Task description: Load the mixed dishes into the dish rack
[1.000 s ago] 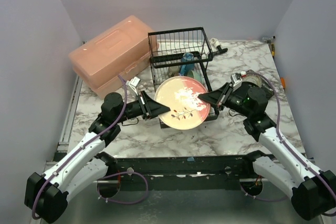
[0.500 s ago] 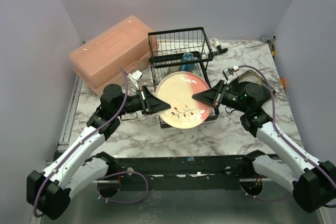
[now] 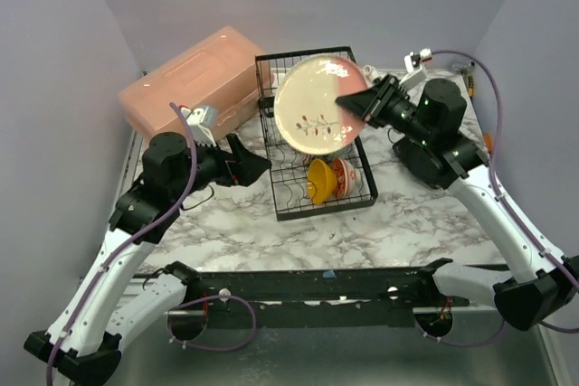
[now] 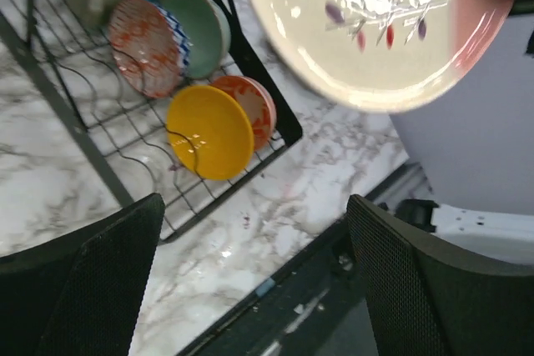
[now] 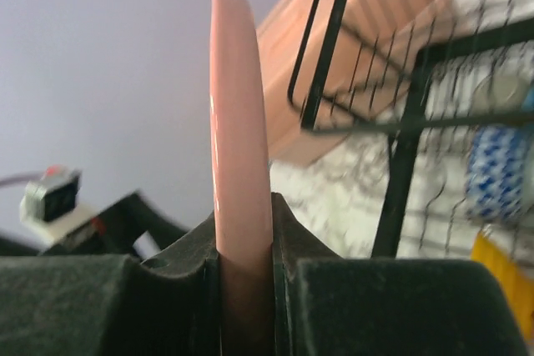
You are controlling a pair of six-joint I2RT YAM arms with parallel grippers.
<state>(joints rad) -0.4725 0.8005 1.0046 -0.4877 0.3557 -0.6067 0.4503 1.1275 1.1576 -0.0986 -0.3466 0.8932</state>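
Note:
The robot's right gripper should next swing outward, lower the plate on edge into the tall basket end and then let it go, because that end is outward and below the gripper.
My right gripper is shut on the rim of the large pink-cream plate, which hangs tilted above the black wire dish rack. In the right wrist view the plate stands edge-on, pinched between the two fingers of the gripper. My left gripper is open, left of the rack and apart from the plate. Between its wide fingers show marble and the black front rail. Inside the rack stand a yellow bowl, a red-patterned bowl, a mint green bowl and another patterned bowl.
A salmon-pink plastic box sits behind and left of the rack, close to its tall basket end. Grey walls close in on both sides and at the back. The table's black front rail runs along the near edge.
The left gripper has let go of the plate, opened wide and drawn back to the left. The right arm has carried the plate up and back over the rack.

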